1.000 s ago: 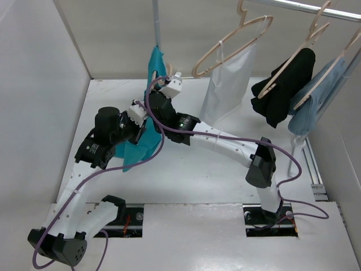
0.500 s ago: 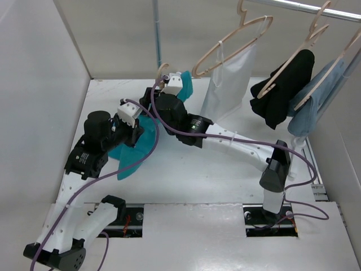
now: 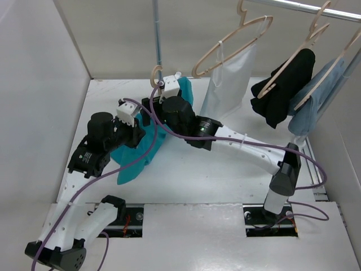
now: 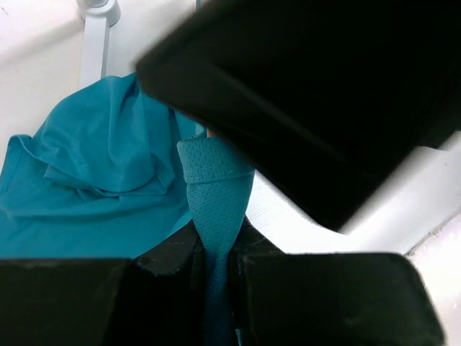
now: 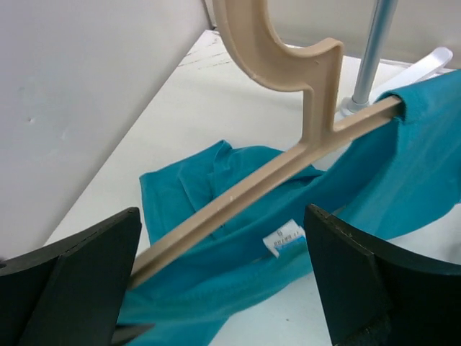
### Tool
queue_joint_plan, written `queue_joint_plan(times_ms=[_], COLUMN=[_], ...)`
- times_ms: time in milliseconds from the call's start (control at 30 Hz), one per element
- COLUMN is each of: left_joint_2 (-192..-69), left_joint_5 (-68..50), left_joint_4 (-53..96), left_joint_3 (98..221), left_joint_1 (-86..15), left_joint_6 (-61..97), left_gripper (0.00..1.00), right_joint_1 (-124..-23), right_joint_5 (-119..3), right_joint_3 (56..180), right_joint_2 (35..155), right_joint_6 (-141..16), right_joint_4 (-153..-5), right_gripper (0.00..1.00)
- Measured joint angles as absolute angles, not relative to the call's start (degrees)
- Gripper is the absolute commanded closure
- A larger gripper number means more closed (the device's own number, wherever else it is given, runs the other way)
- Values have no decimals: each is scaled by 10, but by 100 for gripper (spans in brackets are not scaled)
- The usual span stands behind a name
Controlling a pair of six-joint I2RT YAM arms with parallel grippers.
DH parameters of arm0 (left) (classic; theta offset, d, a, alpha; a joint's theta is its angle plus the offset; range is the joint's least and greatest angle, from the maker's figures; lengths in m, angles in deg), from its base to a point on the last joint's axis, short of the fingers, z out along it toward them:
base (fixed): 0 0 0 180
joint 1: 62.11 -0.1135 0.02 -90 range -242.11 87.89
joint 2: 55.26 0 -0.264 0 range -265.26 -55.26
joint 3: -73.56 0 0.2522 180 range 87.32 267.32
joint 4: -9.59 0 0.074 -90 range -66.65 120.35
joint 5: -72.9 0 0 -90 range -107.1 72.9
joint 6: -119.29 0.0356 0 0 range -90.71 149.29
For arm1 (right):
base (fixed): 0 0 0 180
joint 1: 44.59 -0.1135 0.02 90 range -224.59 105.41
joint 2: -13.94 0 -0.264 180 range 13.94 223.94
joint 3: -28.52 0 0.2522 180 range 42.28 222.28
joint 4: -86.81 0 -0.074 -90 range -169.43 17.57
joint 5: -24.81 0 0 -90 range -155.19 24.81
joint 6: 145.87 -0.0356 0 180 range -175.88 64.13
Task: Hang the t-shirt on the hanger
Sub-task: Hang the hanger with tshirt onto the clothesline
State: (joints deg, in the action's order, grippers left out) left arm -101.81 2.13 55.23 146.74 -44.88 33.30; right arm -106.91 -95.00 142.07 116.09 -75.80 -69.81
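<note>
The hanger's far shoulder is already inside the t-shirt, so my left gripper should rise outward toward the rack's upright pole and release the piece of fabric beside it.
The teal t-shirt hangs above the table, with one part over the hanger's far shoulder. Its white neck label shows below the hanger. The beige wooden hanger slants across the right wrist view, hook uppermost. My right gripper stands wide open around the hanger's lower arm, which runs close by the left finger. My left gripper is shut on a narrow strip of the t-shirt's fabric. In the top view the left gripper is beside the right gripper.
The rack's upright pole stands just behind the hanger. On the rail to the right hang a white top, a black garment and a pale blue garment. A wall closes the left side.
My right gripper has opened from shut. The t-shirt and hanger have turned by the pole. The left gripper has stayed shut on the fabric.
</note>
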Motion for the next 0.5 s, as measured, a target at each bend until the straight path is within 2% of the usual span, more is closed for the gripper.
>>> queue_joint_plan(times_ms=[267,500], left_joint_2=[-1017,-1040], left_joint_5=[13,17], left_joint_4=[520,498], left_joint_3=[1455,1470], left_joint_1=[-450,-450], left_joint_6=[291,292], left_gripper=[100,100], right_joint_1=[-1069,-1069], right_joint_5=[-909,-887], right_joint_3=[1413,1342], right_joint_2=[1104,1016], right_joint_6=[-686,-599], right_joint_4=[-655,-643], right_gripper=[1,1])
